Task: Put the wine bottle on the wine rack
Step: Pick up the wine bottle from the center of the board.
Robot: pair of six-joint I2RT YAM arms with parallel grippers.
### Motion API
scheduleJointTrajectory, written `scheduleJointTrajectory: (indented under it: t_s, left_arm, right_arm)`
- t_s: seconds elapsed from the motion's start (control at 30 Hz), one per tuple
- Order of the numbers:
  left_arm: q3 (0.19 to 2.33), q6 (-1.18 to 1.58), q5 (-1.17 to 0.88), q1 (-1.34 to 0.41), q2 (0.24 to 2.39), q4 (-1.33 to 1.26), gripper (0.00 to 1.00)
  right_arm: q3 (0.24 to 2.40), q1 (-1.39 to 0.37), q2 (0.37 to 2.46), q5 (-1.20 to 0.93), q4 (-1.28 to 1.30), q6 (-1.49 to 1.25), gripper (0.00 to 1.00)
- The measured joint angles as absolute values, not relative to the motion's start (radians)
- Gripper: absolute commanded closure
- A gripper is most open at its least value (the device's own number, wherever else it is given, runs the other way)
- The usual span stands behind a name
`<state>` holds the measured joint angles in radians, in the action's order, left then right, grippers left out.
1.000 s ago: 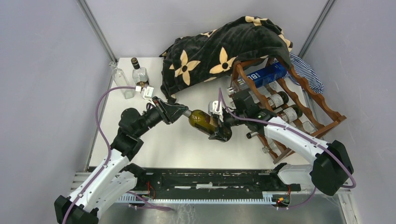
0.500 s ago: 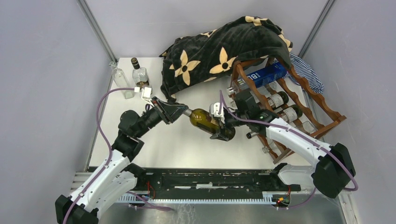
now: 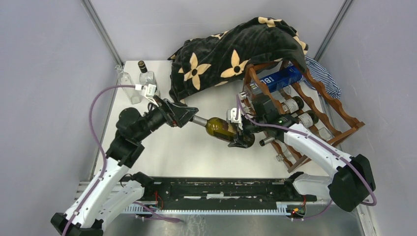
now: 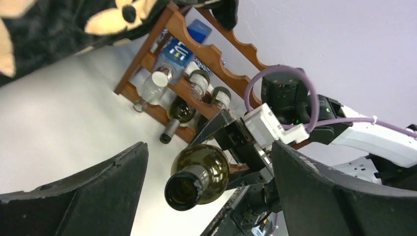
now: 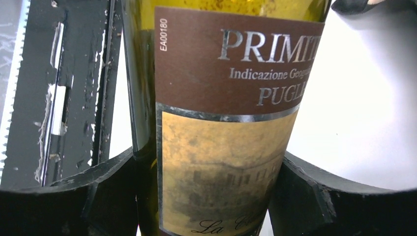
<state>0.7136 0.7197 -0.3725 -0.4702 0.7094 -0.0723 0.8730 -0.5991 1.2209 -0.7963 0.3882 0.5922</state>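
My left gripper should turn so it can close across the bottle's neck [image 3: 200,121] [image 4: 197,173], which is to its right in the top view, because the bottle's opening faces it end-on.
The dark green wine bottle [image 3: 219,128] hangs level over the middle of the table, neck pointing left. My right gripper [image 3: 241,135] is shut on its labelled body [image 5: 221,98], with both fingers [image 5: 98,187] pressed against the glass. My left gripper [image 3: 189,118] stands open around the bottle's mouth [image 4: 189,189]. Its fingers [image 4: 118,177] are well apart from the neck and touch nothing. The dark reddish-brown wine rack [image 3: 314,105] stands at the right, just beyond the right gripper. It also shows in the left wrist view behind the bottle, wine rack [image 4: 216,49].
The rack holds several bottles and a blue carton [image 3: 280,78]; one neck [image 3: 268,142] sticks out low towards the table. A black flowered blanket [image 3: 231,54] drapes over the rack's back. A striped cloth [image 3: 324,78] lies behind it. Two clear bottles [image 3: 129,86] stand at the back left.
My left gripper has opened and let go of the bottle's neck, drawing back a little to the left. The right gripper kept hold of the bottle and carried it slightly right.
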Motion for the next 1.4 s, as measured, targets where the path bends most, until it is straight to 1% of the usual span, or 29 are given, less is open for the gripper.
scheduleJointTrajectory:
  t_s: [0.2,0.3,0.43,0.6,0.7,0.87,0.97,1.0,1.17,1.4]
  left_arm:
    - [0.977,0.543,-0.295,-0.47,0.699,0.326,0.0]
    - [1.043,0.489,-0.303,-0.47,0.704,0.464,0.0]
    - [1.056,0.465,-0.39,-0.469,0.759,0.577,0.01]
    - [0.999,0.467,-0.543,-0.469,0.886,0.582,0.06]
    - [0.914,0.481,-0.648,-0.467,0.927,0.551,0.12]
    - [0.819,0.504,-0.818,-0.467,0.945,0.483,0.13]
    - [0.804,0.509,-0.872,-0.471,0.951,0.45,0.13]
    - [0.799,0.511,-0.889,-0.476,0.954,0.434,0.14]
    - [0.778,0.511,-0.949,-0.503,0.992,0.389,0.26]
    - [0.756,0.511,-0.981,-0.52,1.048,0.387,0.31]
  right_arm:
    - [0.887,-0.591,1.213,-0.79,0.492,0.717,1.0]
    - [0.931,-0.603,1.219,-0.767,0.583,0.833,1.0]
    - [1.004,-0.655,1.238,-0.715,0.687,1.005,1.0]
    - [1.04,-0.749,1.245,-0.621,0.775,1.157,1.0]
    - [1.048,-0.773,1.247,-0.579,0.807,1.203,1.0]
    - [1.079,-0.775,1.259,-0.516,0.836,1.25,1.0]
    - [1.092,-0.775,1.26,-0.487,0.838,1.262,1.0]
    - [1.095,-0.775,1.26,-0.481,0.838,1.263,1.0]
    - [1.108,-0.775,1.264,-0.459,0.843,1.263,1.0]
    - [1.116,-0.775,1.274,-0.43,0.849,1.261,1.0]
